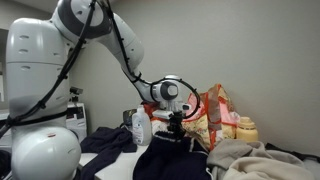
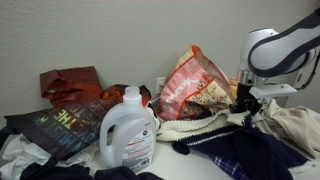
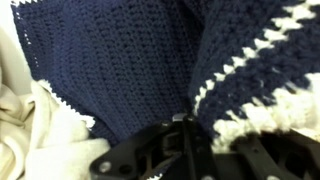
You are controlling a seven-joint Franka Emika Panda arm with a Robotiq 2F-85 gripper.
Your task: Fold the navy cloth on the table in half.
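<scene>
I should tilt the white-trimmed fold and carry it toward the blanket heap, as the fold still stands peaked. I should release it over the cloth's side by the heap.
The navy cloth (image 3: 120, 60) is a dark knit with white stripes and fills most of the wrist view. In both exterior views it lies rumpled on the table (image 1: 165, 158) (image 2: 245, 155). One part rises to a peak under my gripper (image 1: 176, 124) (image 2: 243, 108). At the bottom of the wrist view my gripper (image 3: 186, 128) is shut, its fingers pressed together on a white-trimmed fold of the cloth. The pinch point itself is partly hidden by the fabric.
A white detergent bottle (image 2: 128, 130) (image 1: 140, 127) stands near the cloth. A red-and-cream patterned bag (image 2: 190, 85) (image 1: 212, 115) stands behind the gripper. A pale beige blanket heap (image 1: 265, 160) (image 2: 295, 125) lies beside the cloth, and cream fabric (image 3: 40, 130) shows in the wrist view.
</scene>
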